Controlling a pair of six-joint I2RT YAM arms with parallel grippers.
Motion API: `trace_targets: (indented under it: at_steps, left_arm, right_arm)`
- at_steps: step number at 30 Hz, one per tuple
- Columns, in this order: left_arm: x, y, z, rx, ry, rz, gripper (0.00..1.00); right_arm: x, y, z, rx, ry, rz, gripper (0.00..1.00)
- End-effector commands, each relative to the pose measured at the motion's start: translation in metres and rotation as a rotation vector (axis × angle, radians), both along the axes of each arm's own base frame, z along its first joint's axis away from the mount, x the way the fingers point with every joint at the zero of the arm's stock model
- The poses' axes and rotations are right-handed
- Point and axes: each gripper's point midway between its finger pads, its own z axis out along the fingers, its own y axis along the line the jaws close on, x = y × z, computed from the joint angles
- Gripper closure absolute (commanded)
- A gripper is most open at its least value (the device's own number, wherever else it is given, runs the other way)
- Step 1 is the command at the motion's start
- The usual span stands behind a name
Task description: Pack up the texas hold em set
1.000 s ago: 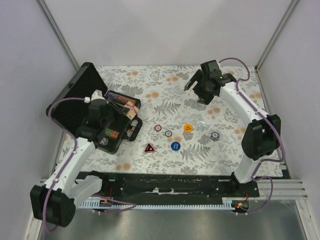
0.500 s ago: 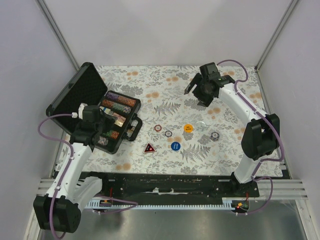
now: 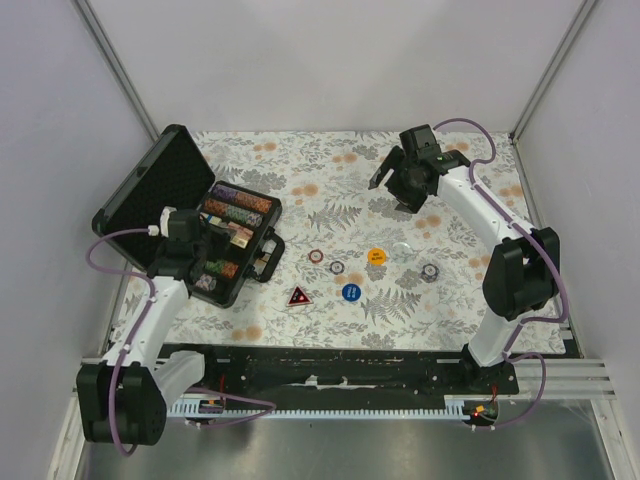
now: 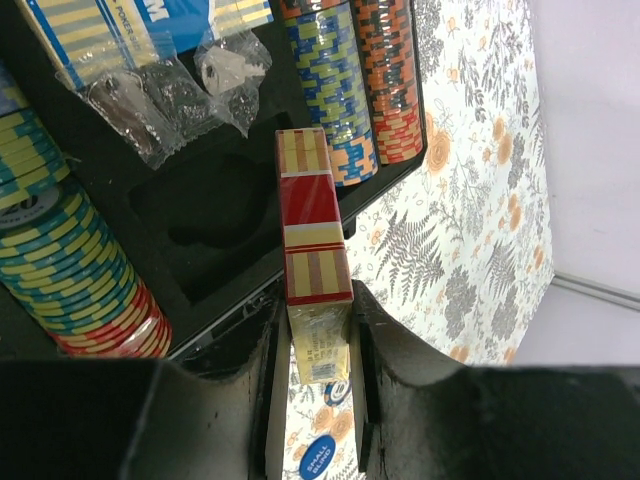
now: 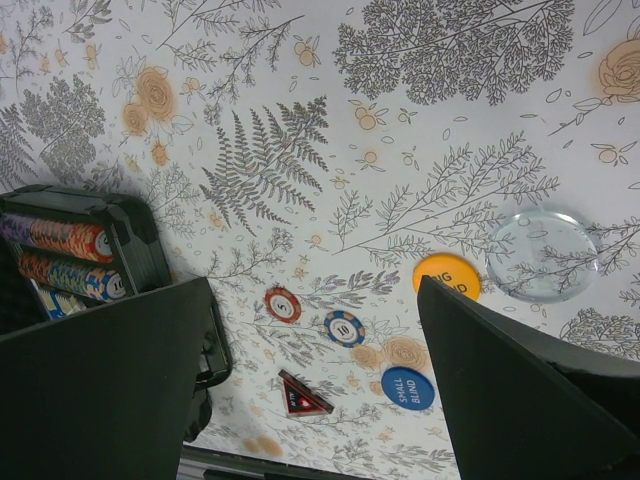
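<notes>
My left gripper is still closed on the red-orange card box and should bring the box down into the empty foam slot (image 3: 238,249) (image 4: 214,218) beside the plastic bags before it opens.
The black case (image 3: 150,195) lies open at the left, with rows of striped chips (image 3: 240,206) in its tray. My left gripper (image 3: 190,245) hangs over the tray's middle, shut on the red-orange card box (image 4: 313,225). The box sits above an empty foam slot (image 4: 215,225). My right gripper (image 3: 405,180) is open and empty, high over the far right of the table. On the cloth lie the orange button (image 5: 447,273), the blue button (image 5: 407,387), the dark triangle (image 5: 303,395), a red chip (image 5: 283,304) and a blue chip (image 5: 344,327).
A clear disc (image 5: 543,253) lies beside the orange button, and a dark chip (image 3: 429,271) sits to its right. Small plastic bags (image 4: 170,85) and a blue card box (image 4: 140,20) rest in the case. White walls enclose the floral cloth (image 3: 450,310).
My left arm has shifted a little left over the case, still holding the card box. The right gripper has barely moved.
</notes>
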Motion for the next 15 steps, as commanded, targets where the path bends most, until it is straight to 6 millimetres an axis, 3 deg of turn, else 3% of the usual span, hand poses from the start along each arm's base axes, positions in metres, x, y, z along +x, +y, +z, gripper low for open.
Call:
trace_targets:
  at_steps: [1, 10, 11, 15]
  left_arm:
    - [0.018, -0.001, 0.015, -0.033, -0.099, -0.006, 0.93]
    - [0.021, -0.007, -0.008, -0.086, -0.082, -0.037, 0.93]
    - [0.022, 0.002, -0.01, -0.09, -0.081, -0.012, 0.93]
    - [0.019, 0.005, -0.021, -0.09, -0.057, -0.006, 0.84]
  right_arm:
    - [0.006, 0.002, 0.003, 0.013, -0.017, 0.019, 0.08]
    - [0.007, 0.002, -0.001, 0.022, -0.005, 0.018, 0.09]
    - [0.007, 0.002, -0.002, 0.021, 0.0, 0.018, 0.09]
    - [0.007, 0.002, -0.003, 0.02, 0.003, 0.017, 0.09]
